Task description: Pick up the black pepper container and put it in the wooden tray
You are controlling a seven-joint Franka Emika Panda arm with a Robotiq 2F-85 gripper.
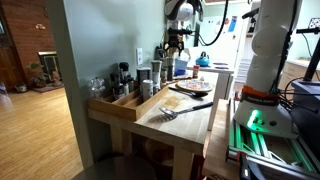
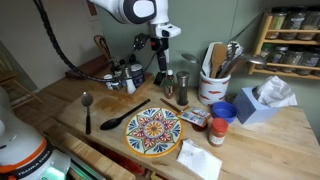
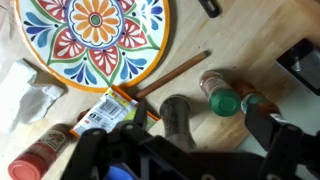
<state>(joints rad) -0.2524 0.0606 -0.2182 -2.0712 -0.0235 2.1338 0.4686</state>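
My gripper is going down next over the black pepper container's upper end, with its fingers on either side.
In the wrist view the black pepper container (image 3: 180,118) stands upright on the wooden tabletop as a dark cylinder seen from above. My gripper (image 3: 185,150) is open, with one finger on each side of it and a gap on both sides. In both exterior views the gripper (image 2: 160,72) (image 1: 177,45) hangs low over a small group of jars. The wooden tray (image 1: 128,104) lies along the table edge with several jars in it.
A green-capped jar (image 3: 222,101) and a brown jar stand close beside the pepper container. A patterned plate (image 3: 95,35), a thin stick (image 3: 175,75), a packet (image 3: 105,110) and a red-capped bottle (image 3: 40,150) are nearby. A utensil holder (image 2: 212,85) and a tissue box (image 2: 262,100) stand further off.
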